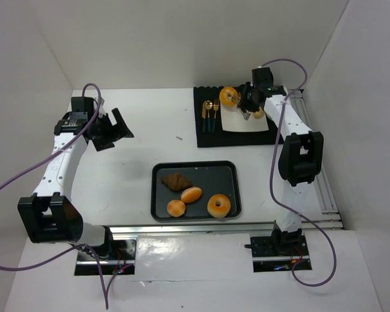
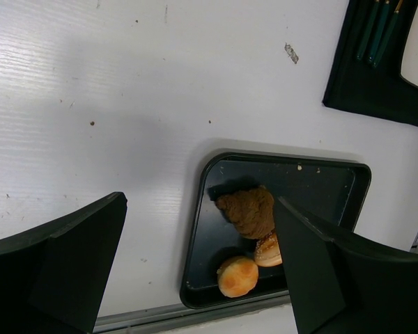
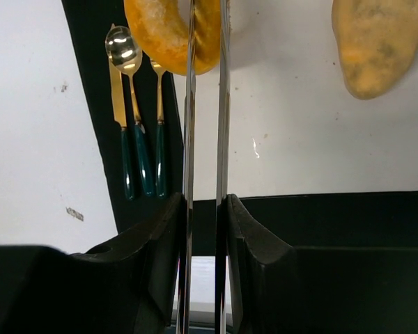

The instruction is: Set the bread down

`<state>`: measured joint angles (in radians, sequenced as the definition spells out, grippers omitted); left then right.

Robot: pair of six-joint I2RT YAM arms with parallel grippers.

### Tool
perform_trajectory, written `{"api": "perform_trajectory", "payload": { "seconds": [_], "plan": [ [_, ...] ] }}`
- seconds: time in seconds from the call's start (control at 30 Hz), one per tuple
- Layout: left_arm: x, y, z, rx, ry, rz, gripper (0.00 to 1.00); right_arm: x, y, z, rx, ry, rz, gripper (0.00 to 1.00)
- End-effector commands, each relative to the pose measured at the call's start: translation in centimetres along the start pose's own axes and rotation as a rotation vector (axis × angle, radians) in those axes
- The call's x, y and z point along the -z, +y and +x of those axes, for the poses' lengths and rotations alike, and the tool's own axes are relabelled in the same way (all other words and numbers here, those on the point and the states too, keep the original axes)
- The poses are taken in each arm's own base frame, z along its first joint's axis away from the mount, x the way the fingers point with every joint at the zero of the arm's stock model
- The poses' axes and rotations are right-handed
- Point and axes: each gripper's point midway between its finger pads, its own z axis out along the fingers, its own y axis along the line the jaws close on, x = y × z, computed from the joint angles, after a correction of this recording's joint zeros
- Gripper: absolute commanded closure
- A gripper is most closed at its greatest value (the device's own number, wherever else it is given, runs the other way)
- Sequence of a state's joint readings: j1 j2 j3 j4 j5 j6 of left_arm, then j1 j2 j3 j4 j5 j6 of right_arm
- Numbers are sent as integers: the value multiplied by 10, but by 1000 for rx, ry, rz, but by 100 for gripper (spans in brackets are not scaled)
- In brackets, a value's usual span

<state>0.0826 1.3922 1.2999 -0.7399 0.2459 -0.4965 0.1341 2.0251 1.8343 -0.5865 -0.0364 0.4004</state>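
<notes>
The metal tongs should let go of the bagel next, then go toward the black tray. My right gripper needs to keep hold of them, since more bread still lies in the tray.
My right gripper (image 1: 249, 99) is shut on metal tongs (image 3: 189, 139). The tongs pinch a ring-shaped bagel (image 1: 229, 97), also in the right wrist view (image 3: 168, 35), over the left edge of a white plate (image 1: 244, 121). A long yellow roll (image 3: 376, 45) lies on the plate (image 3: 299, 139). A black tray (image 1: 229, 170) in front holds a croissant (image 1: 175, 181), an oval roll (image 1: 191, 194), a round bun (image 1: 176, 208) and another bagel (image 1: 219, 205). My left gripper (image 1: 114, 130) is open and empty, above the table left of the tray. Its view shows the croissant (image 2: 249, 211) and bun (image 2: 237, 275).
The plate sits on a black mat (image 1: 205, 136) at the back right, with a gold and green knife, spoon and fork (image 1: 211, 116) on its left side. White walls enclose the table. A metal rail (image 1: 325, 188) runs along the right edge.
</notes>
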Motion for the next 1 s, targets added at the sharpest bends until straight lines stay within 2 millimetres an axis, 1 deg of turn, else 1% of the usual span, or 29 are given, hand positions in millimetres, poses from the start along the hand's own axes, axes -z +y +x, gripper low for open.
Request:
{"api": "perform_trajectory", "payload": {
  "seconds": [0.0,0.03,0.07,0.1,0.13,0.17,0.2,0.23,0.3,0.33,0.43,0.47,0.5,0.57,0.6,0.77,0.8,0.83,0.87,0.9,0.93,0.97],
  "plan": [
    [5,-9,-15,-29,-34,34,0,9,4,-41,-23,-126,-13,69],
    [5,-9,-15,-29,-34,34,0,9,2,-42,-14,-130,-5,69],
    [5,-9,-15,-29,-34,34,0,7,-4,-40,-20,-123,6,69],
    [5,-9,-15,-29,-34,34,0,4,-7,-35,-21,-111,12,67],
    [5,-10,-15,-20,-33,34,0,5,-4,-34,-20,-104,-3,66],
    [5,-10,-15,-19,-33,34,0,5,-10,-37,-28,-108,5,66],
    [2,-8,-14,-17,-25,31,0,5,-10,-37,-28,-108,5,66],
    [2,-8,-14,-17,-25,31,0,5,-12,-34,-29,-95,11,66],
    [4,-10,-17,-19,-33,34,0,-1,-17,-28,-21,-81,29,65],
    [4,-10,-17,-19,-33,34,0,1,-18,-25,-21,-78,30,64],
    [4,-10,-17,-19,-33,34,0,4,-18,-25,-21,-78,30,55],
    [4,-10,-17,-19,-33,34,0,4,-19,-23,-21,-70,34,51],
    [4,-10,-17,-19,-33,34,0,8,-18,-25,-21,-78,30,44],
    [4,-10,-17,-19,-33,34,0,12,-18,-25,-12,-75,32,42],
    [7,-12,-18,-22,-43,39,0,12,-18,-25,-12,-75,32,41],
    [14,-14,-17,-28,-60,46,0,44,-8,-43,-9,-140,3,41],
    [14,-14,-17,-28,-60,46,0,49,-7,-44,-9,-145,1,41],
    [15,-13,-15,-28,-60,46,0,67,0,-52,-7,-178,-23,41],
    [18,-14,-16,-31,-68,50,0,76,2,-57,-6,-196,-32,41],
    [18,-14,-16,-31,-68,50,0,85,12,-56,15,-197,-59,42],
    [19,-12,-14,-30,-72,42,0,104,29,-52,43,-204,-102,42],
    [19,-12,-14,-30,-72,41,0,112,37,-46,63,-200,-124,42]
  ]
}}
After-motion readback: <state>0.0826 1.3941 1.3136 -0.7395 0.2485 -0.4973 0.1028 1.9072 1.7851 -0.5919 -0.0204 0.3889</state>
